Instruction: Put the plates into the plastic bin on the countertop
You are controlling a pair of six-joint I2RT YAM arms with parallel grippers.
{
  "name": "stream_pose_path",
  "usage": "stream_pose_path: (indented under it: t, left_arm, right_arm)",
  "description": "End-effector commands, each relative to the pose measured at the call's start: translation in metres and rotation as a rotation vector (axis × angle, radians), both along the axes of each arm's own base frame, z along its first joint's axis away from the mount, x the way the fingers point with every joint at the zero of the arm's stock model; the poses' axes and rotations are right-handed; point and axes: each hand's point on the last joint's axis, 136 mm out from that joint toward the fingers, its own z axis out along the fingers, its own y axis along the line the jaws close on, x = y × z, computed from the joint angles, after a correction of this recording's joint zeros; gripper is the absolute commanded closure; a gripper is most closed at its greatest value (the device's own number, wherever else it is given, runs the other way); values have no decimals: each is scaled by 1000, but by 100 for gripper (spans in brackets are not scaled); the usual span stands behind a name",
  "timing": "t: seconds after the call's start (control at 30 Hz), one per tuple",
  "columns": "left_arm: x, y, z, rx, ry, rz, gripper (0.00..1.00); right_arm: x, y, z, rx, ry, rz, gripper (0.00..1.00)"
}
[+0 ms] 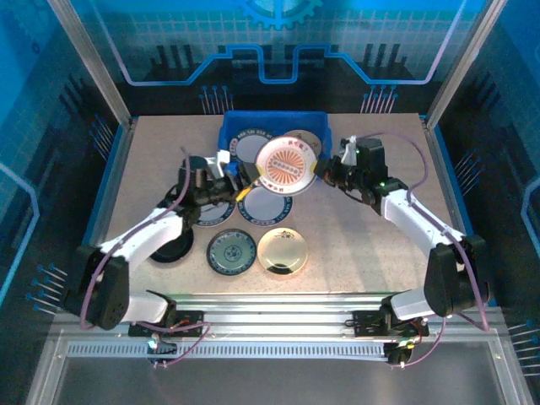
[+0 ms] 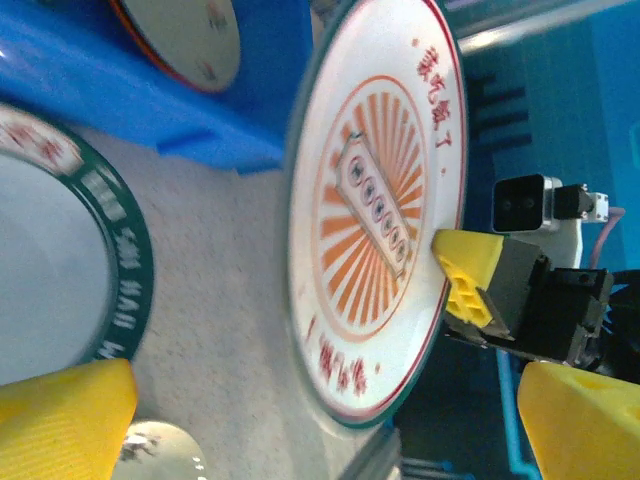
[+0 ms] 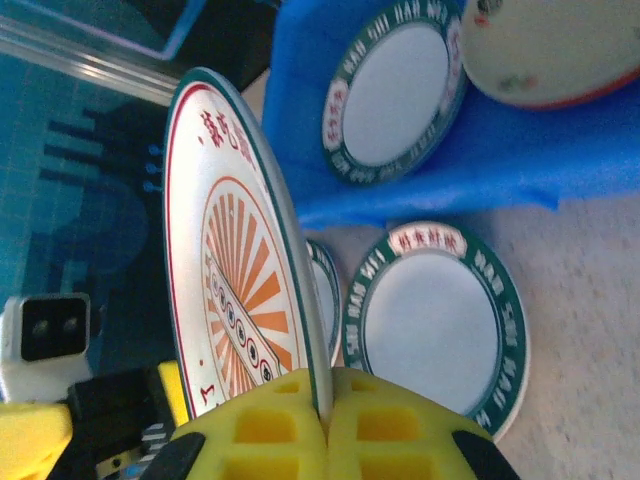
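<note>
My right gripper should move outward, then down into the bin, which is outward of and below it, and release the sunburst plate over the white dark-rimmed plate [image 1: 249,150].
An orange sunburst plate [image 1: 287,165] hangs tilted above the countertop [image 1: 363,245], just in front of the blue plastic bin [image 1: 274,122]. My right gripper [image 3: 325,420] is shut on the rim of this plate [image 3: 230,270], which it holds edge-on. My left gripper [image 2: 330,430] is open at the plate's opposite edge, its yellow fingers [image 2: 60,415] spread wide and clear of the plate [image 2: 375,210]. The bin holds a white dark-rimmed plate [image 1: 249,150] and a cream plate [image 1: 305,140].
Further plates lie on the countertop: a white green-rimmed one [image 1: 268,202] under the raised plate, a dark green one [image 1: 232,251] and a cream-gold one [image 1: 283,251] nearer the front. Two more sit partly under the left arm [image 1: 152,232]. Metal rails frame the table.
</note>
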Motion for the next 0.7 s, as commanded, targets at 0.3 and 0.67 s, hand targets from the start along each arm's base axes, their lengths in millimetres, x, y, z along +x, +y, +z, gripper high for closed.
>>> stream_pose_path:
  t: [0.3,0.67]
  left_arm:
    - [-10,78,41,235,-129,164,1]
    - [-12,78,17,185,-75,164,1]
  right_arm:
    - [95,23,46,-86,-77,-84,100]
    - [158,80,-6,-104,59,2,100]
